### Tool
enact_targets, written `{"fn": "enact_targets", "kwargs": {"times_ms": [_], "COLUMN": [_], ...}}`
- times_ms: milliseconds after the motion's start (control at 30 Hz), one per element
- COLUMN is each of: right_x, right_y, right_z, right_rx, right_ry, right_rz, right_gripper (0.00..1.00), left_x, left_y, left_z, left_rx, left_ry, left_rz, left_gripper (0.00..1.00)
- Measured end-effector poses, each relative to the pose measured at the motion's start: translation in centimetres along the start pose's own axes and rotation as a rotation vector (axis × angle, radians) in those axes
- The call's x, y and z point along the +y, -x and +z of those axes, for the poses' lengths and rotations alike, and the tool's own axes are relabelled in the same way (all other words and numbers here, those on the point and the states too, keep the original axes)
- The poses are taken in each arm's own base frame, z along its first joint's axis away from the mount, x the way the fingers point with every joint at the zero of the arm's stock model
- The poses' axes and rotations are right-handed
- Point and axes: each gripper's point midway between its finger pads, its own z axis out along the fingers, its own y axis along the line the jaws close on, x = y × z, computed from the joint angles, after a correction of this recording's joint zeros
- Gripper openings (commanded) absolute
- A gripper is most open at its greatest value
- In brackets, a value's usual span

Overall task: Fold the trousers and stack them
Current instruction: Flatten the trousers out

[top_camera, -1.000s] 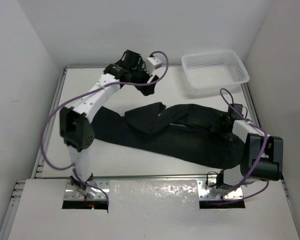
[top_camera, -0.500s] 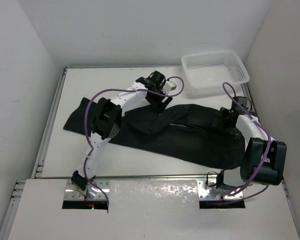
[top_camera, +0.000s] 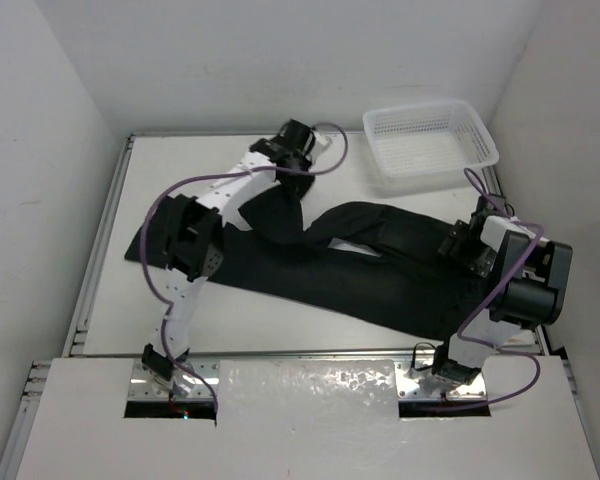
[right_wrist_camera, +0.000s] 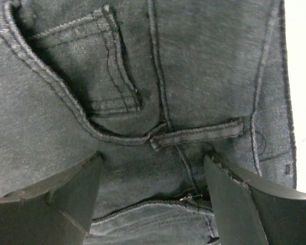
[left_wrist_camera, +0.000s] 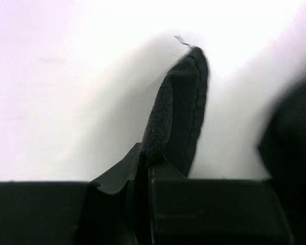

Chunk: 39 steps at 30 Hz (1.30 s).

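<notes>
My left gripper pulls the trousers' bunched leg straight over the bare back tabletop next, to the gripper's left in the top view. It then releases the leg.
The black trousers [top_camera: 380,285] lie across the table from left to right, waist at the right. My left gripper [top_camera: 292,172] is shut on the end of one leg at the back middle and holds it raised. In the left wrist view a strip of the black trousers [left_wrist_camera: 181,102] sticks up from between the closed left gripper [left_wrist_camera: 148,164]. My right gripper [top_camera: 462,246] stands open over the waist. The right wrist view shows that right gripper [right_wrist_camera: 153,171] with its fingers [right_wrist_camera: 74,186] spread either side of a belt loop [right_wrist_camera: 199,133] and zip, just over the trousers [right_wrist_camera: 204,61].
A white mesh basket [top_camera: 477,140] stands at the back right corner. White walls close the table on the left, back and right. The table's raised rim [top_camera: 105,230] runs along the left side.
My left gripper dropped onto the folded leg end, shut on it and drew it back and to the left. My right gripper shifted right over the waist, still open.
</notes>
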Motion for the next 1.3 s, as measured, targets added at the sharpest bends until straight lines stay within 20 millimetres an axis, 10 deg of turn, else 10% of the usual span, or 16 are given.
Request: {"fn": "enact_targets", "kwargs": {"times_ms": [133, 300, 433, 767, 1033, 1167, 1300], "right_x": [0.1, 0.1, 0.2, 0.7, 0.7, 0.7, 0.7], "right_y": [0.4, 0.4, 0.6, 1.4, 1.5, 1.6, 1.6], "right_z": [0.1, 0.1, 0.0, 0.2, 0.2, 0.2, 0.2], "right_rx": [-0.012, -0.014, -0.008, 0.011, 0.016, 0.017, 0.018], "right_ry": [0.013, 0.011, 0.019, 0.033, 0.033, 0.032, 0.032], "right_rz": [0.022, 0.021, 0.01, -0.024, -0.035, -0.035, -0.035], "right_gripper": [0.78, 0.77, 0.77, 0.77, 0.77, 0.77, 0.78], "left_x": [9.4, 21.5, 25.8, 26.0, 25.2, 20.6, 11.1], "left_y": [3.9, 4.1, 1.9, -3.6, -2.5, 0.0, 2.4], "left_z": [-7.1, -17.7, -18.6, -5.8, -2.9, -1.3, 0.3], "left_rx": [-0.205, -0.408, -0.42, -0.162, -0.189, -0.23, -0.214], "left_ry": [0.254, 0.569, 0.66, 0.627, 0.525, 0.322, 0.075], "left_rz": [-0.129, -0.349, -0.471, -0.481, -0.475, -0.409, -0.24], "left_gripper": [0.0, 0.0, 0.0, 0.0, 0.11, 0.51, 0.59]}}
